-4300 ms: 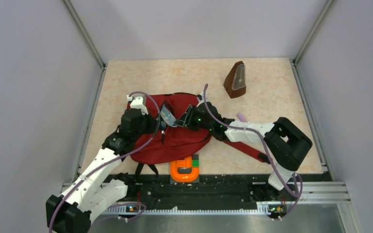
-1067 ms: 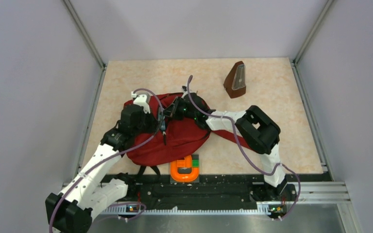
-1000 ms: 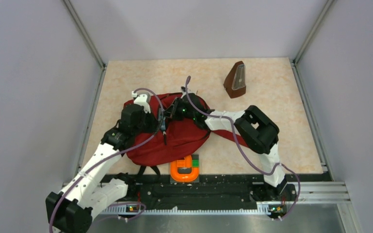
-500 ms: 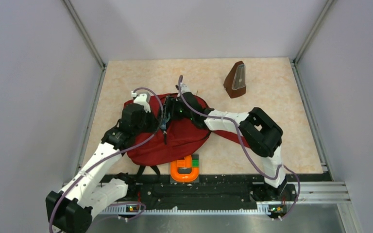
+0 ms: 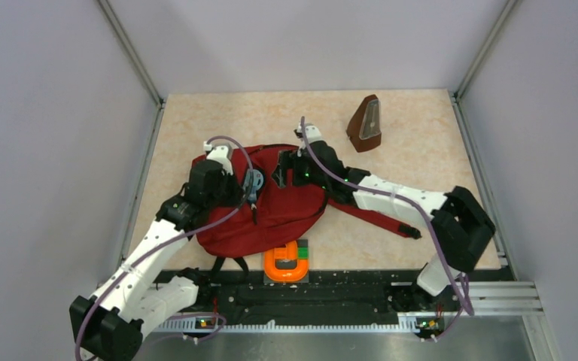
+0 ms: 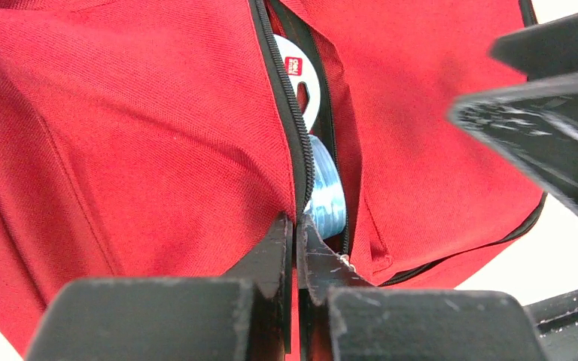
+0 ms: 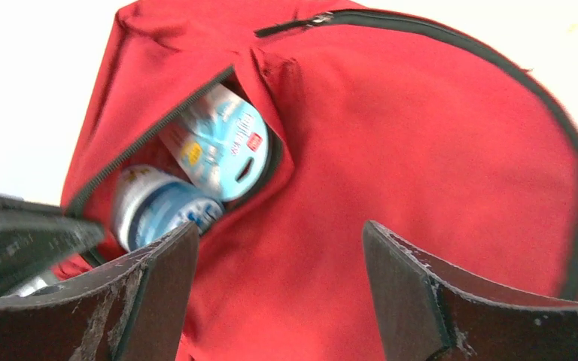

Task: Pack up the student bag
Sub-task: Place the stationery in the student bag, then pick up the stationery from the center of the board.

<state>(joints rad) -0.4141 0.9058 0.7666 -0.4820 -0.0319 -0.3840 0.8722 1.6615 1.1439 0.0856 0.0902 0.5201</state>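
Observation:
The robot's right gripper is hovering empty, so next it should move off the student bag (image 5: 286, 214) to the right in the top view, then down to the tabletop beside the bag's strap.
The student bag (image 5: 286, 214), a dark-red backpack, lies flat in the middle of the table with its black zipper open. My left gripper (image 5: 250, 192) is shut on the fabric edge beside the zipper (image 6: 295, 226), holding the slit apart. A light-blue packaged roll (image 7: 222, 139) sits inside the opening, partly under the flap; in the left wrist view the roll (image 6: 323, 188) shows just past my fingertips. My right gripper (image 5: 280, 174) hovers over the bag's red top panel (image 7: 421, 150), open, with nothing between its fingers (image 7: 278, 228).
A brown wedge-shaped object (image 5: 366, 122) stands at the back right. An orange U-shaped piece (image 5: 286, 265) with a green and red block lies at the near edge below the bag. The bag's long red strap (image 5: 380, 218) trails right under my right arm.
My right gripper has opened, let go of the blue packet in the bag's opening, and drawn back to the right. The left gripper has kept its hold on the zipper edge.

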